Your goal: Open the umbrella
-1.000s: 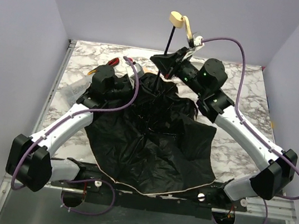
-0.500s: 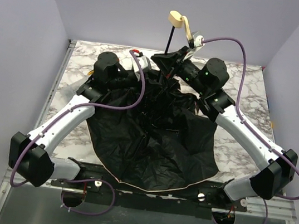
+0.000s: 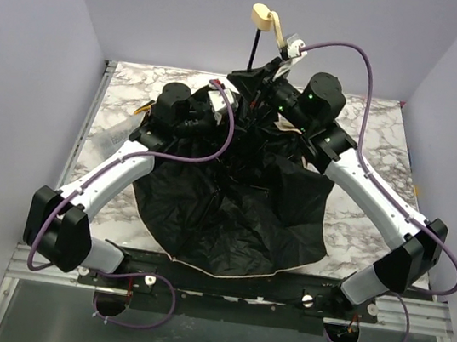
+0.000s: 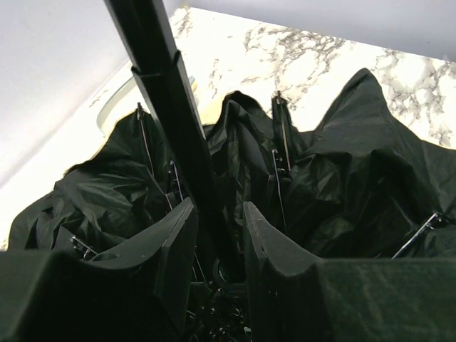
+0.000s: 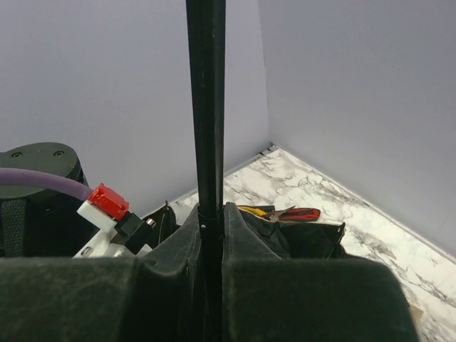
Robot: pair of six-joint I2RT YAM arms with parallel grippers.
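The left gripper slides down along the umbrella's thin black shaft (image 3: 254, 50) next and closes around the shaft's base, since that part already stands between its open fingers.
The umbrella lies upside down, its black canopy (image 3: 222, 213) slumped on the marble table (image 3: 368, 157). Its thin black shaft (image 3: 254, 50) stands up to the beige handle knob (image 3: 264, 16), where the strap (image 3: 280, 32) hangs. My right gripper (image 3: 256, 85) is shut on the shaft (image 5: 206, 107) partway up, seen close in the right wrist view (image 5: 212, 214). My left gripper (image 3: 224, 117) sits low among the folds and ribs (image 4: 356, 164). Its fingers (image 4: 174, 235) stand apart either side of the shaft's base (image 4: 167, 92); the left gripper (image 4: 217, 221) is open.
Red-and-yellow pliers (image 5: 285, 212) lie on the marble behind the canopy, by the back left wall. Grey walls enclose the table on three sides. Purple cables loop off both wrists. The canopy's beige edge (image 3: 222, 272) reaches the table's near rail.
My left gripper moved slightly back by the shaft's base and opened round it. My right gripper shifted the shaft and handle slightly up and left.
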